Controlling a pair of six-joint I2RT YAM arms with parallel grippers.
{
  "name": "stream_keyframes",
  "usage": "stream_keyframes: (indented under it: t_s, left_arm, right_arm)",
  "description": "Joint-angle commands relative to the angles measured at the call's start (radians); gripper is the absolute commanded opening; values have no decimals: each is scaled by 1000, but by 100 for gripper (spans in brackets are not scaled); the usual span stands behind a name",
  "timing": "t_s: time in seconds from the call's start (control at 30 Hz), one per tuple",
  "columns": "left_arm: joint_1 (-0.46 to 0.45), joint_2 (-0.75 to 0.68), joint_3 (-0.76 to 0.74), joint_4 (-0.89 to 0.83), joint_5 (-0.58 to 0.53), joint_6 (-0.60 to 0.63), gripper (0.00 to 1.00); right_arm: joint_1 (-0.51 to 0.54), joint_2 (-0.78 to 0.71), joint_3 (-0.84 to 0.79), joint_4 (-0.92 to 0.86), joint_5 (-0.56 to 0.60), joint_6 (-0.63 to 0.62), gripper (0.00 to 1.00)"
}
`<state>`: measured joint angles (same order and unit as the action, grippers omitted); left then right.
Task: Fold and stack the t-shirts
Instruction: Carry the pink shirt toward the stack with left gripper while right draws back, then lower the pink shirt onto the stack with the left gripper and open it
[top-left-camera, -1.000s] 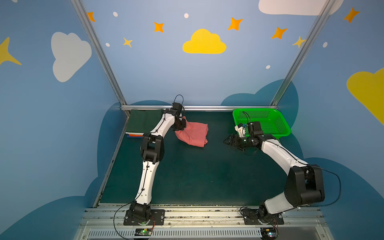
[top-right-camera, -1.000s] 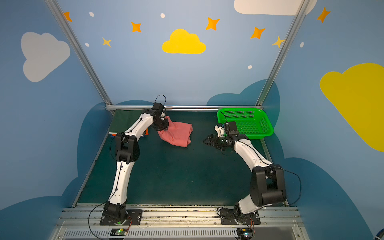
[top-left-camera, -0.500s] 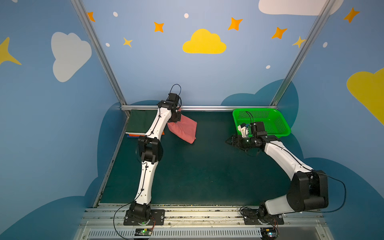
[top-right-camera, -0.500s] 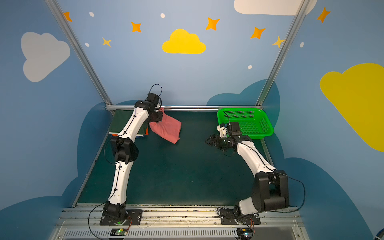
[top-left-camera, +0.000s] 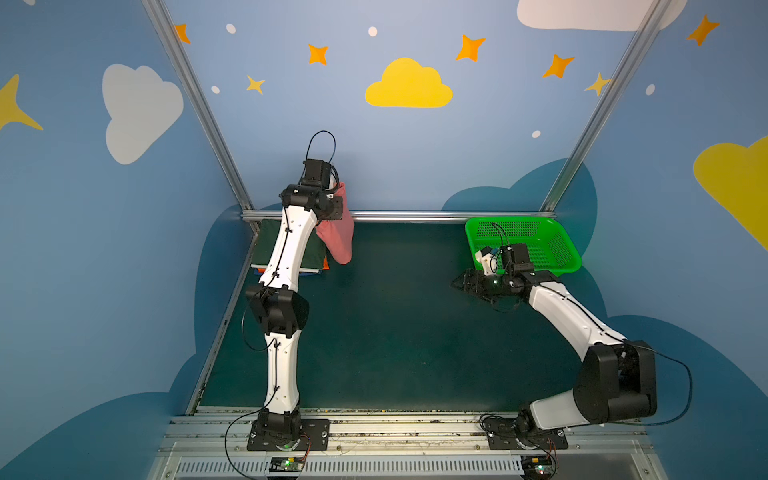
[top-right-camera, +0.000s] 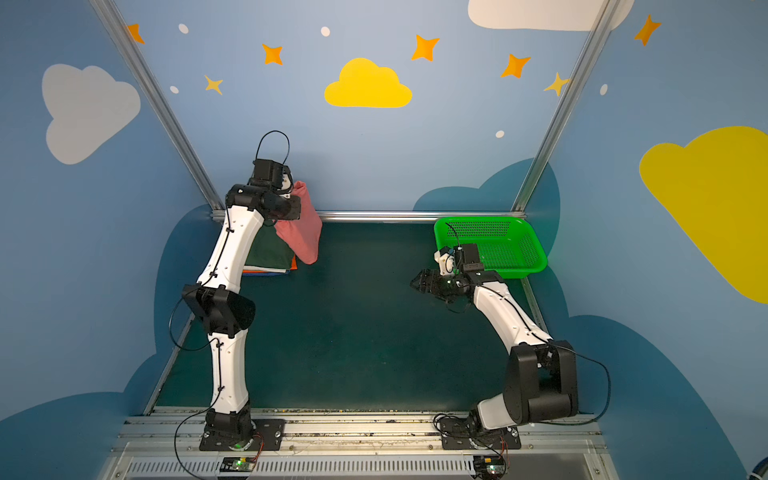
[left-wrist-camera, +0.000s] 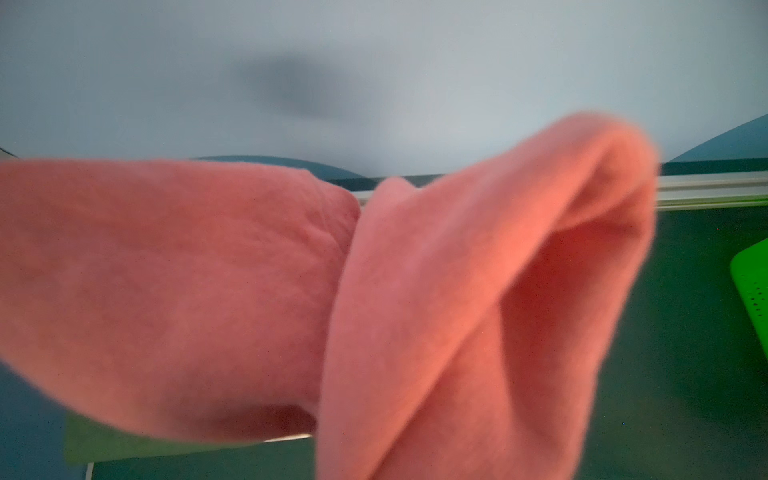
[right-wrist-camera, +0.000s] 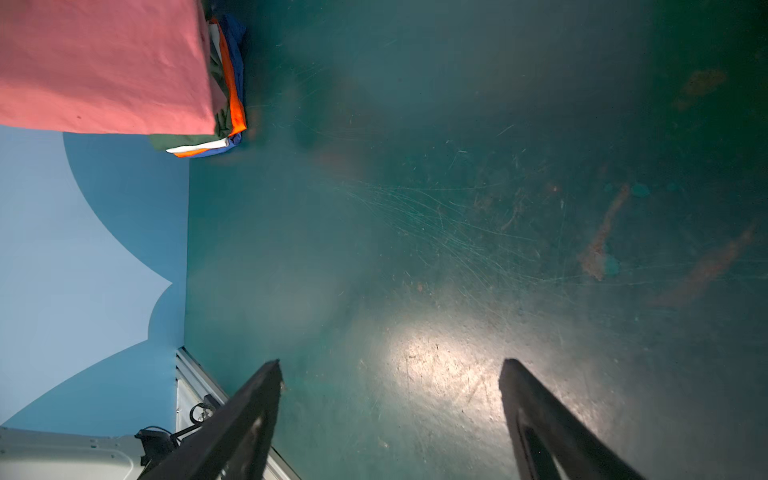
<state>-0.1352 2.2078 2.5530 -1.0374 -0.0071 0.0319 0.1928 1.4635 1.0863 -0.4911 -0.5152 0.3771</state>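
My left gripper moves left and down next to lay the already folded salmon-pink t-shirt on the stack of t-shirts, whose dark green top (top-right-camera: 270, 249) lies below my gripper. It will then release the t-shirt on top of the stack.
A salmon-pink t-shirt (top-left-camera: 341, 235) (top-right-camera: 306, 237) hangs folded and off the table at the back left, held by its top edge in my left gripper (top-left-camera: 336, 190), which is shut on it. The cloth (left-wrist-camera: 208, 291) fills the left wrist view and hides the fingers. Under and behind it lies a stack of folded t-shirts with a dark green one (top-left-camera: 267, 245) (top-right-camera: 268, 249) on top. White, orange and blue edges (right-wrist-camera: 232, 87) show beneath. My right gripper (top-left-camera: 457, 282) (top-right-camera: 415, 282) (right-wrist-camera: 390, 365) stands open and empty just above the bare mat, far from the shirts.
A green perforated basket (top-left-camera: 523, 223) (top-right-camera: 490, 220) (left-wrist-camera: 752, 291) stands at the back right, just behind my right wrist. Blue walls with metal rails (top-left-camera: 407, 216) close the back and sides. The dark green mat (top-left-camera: 395, 332) is scratched.
My left arm has lifted the pink t-shirt off the mat and swung it up and leftward toward the stack. The right arm has barely moved and stays open.
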Motion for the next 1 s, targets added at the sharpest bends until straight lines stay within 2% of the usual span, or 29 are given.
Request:
stream_keyframes:
  t_s: [0.0,0.23,0.37,0.53,0.77,0.87,0.97]
  left_arm:
    - [29,-55,-31,57,57,20,5]
    - [146,-92,-102,135,204,14,5]
    - [244,-60,-118,185,388,11,5]
    - [359,52,-120,222,589,4,5]
    - [463,195,-95,283,687,-7,5]
    - [484,232,-81,302,684,-20,5]
    - [496,251,-79,320,639,-24,9]
  right_arm:
    - [-4,-6,-2,-22,-2,-13,84]
    - [-5,-3,-21,-18,-2,-1,84]
    - [-1,-24,-38,-31,8,4,84]
    - [-1,-79,-77,-60,54,18,84]
    - [-1,-144,-101,-133,115,20,84]
    - [0,-168,-112,-149,133,25,84]
    - [0,-185,-123,-155,141,34,84]
